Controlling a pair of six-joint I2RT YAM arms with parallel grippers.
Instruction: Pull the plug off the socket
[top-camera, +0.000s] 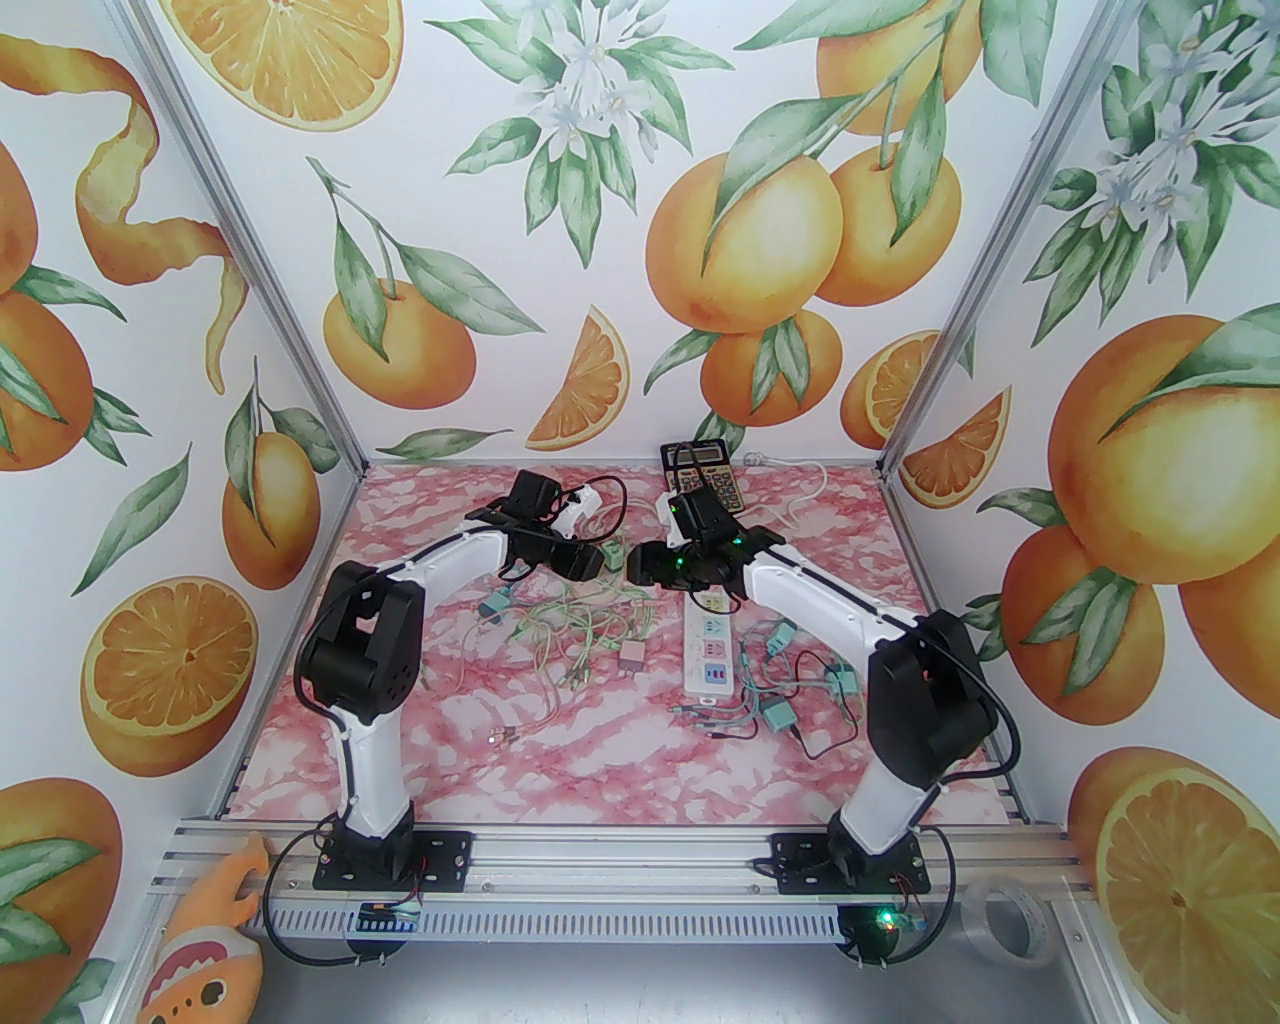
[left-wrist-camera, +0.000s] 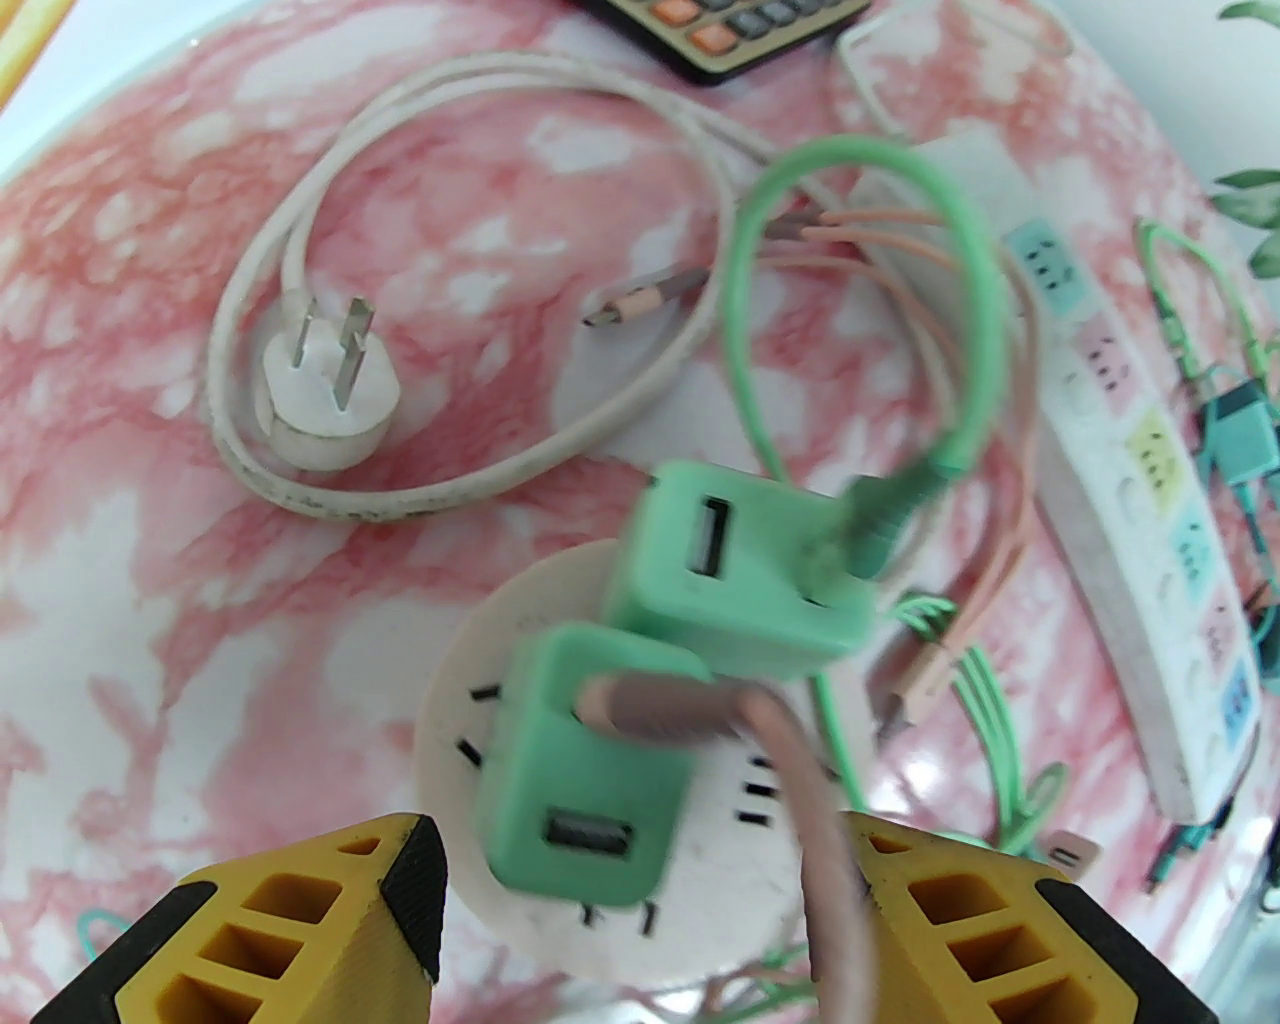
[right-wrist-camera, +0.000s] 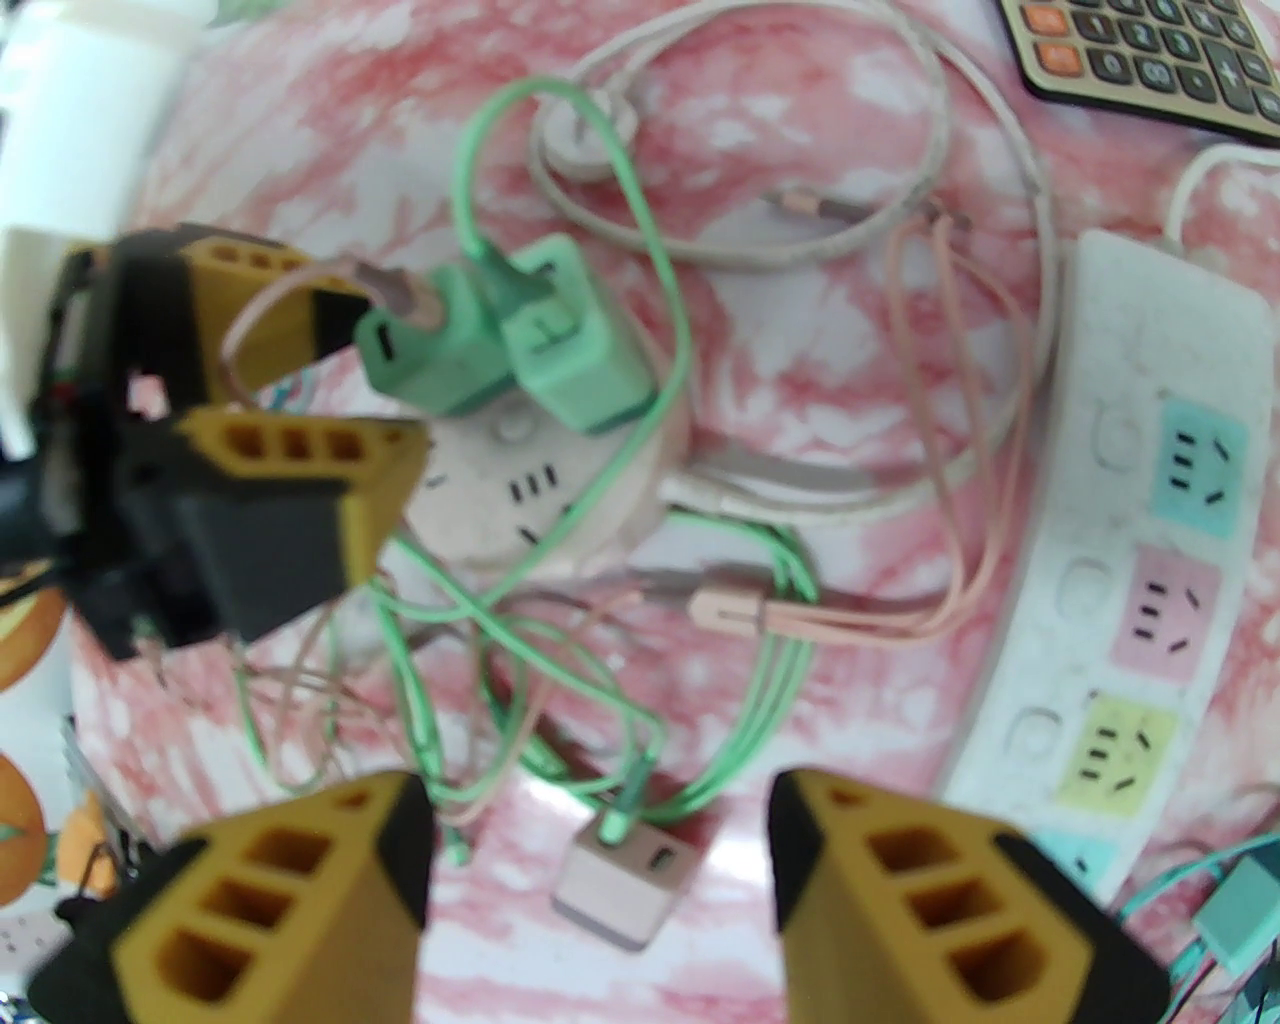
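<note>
Because the nearer green plug still stands beyond the open fingers, I will ease my left gripper down toward it and close the yellow fingers across the plug's sides.
A round white socket (left-wrist-camera: 720, 900) lies on the pink marble table with two green USB charger plugs standing in it. The nearer green plug (left-wrist-camera: 580, 790) carries a pink cable (left-wrist-camera: 800, 780); the farther green plug (left-wrist-camera: 730, 570) carries a green cable. My left gripper (left-wrist-camera: 640, 880) is open, its yellow fingers either side of the nearer plug with gaps on both sides. In the right wrist view the left gripper (right-wrist-camera: 340, 370) sits just left of the plugs (right-wrist-camera: 500, 340) on the socket (right-wrist-camera: 500, 500). My right gripper (right-wrist-camera: 600, 850) hangs open over loose cables, holding nothing. From above, both grippers (top-camera: 590, 560) (top-camera: 640, 565) face each other.
A white power strip (top-camera: 708, 650) with coloured outlets lies right of the socket. A calculator (top-camera: 697, 465) rests at the back wall. The socket's own white three-pin plug (left-wrist-camera: 320, 400) and cord lie behind it. A pink-white adapter (right-wrist-camera: 625, 880), teal adapters (top-camera: 775, 715) and tangled cables litter the table.
</note>
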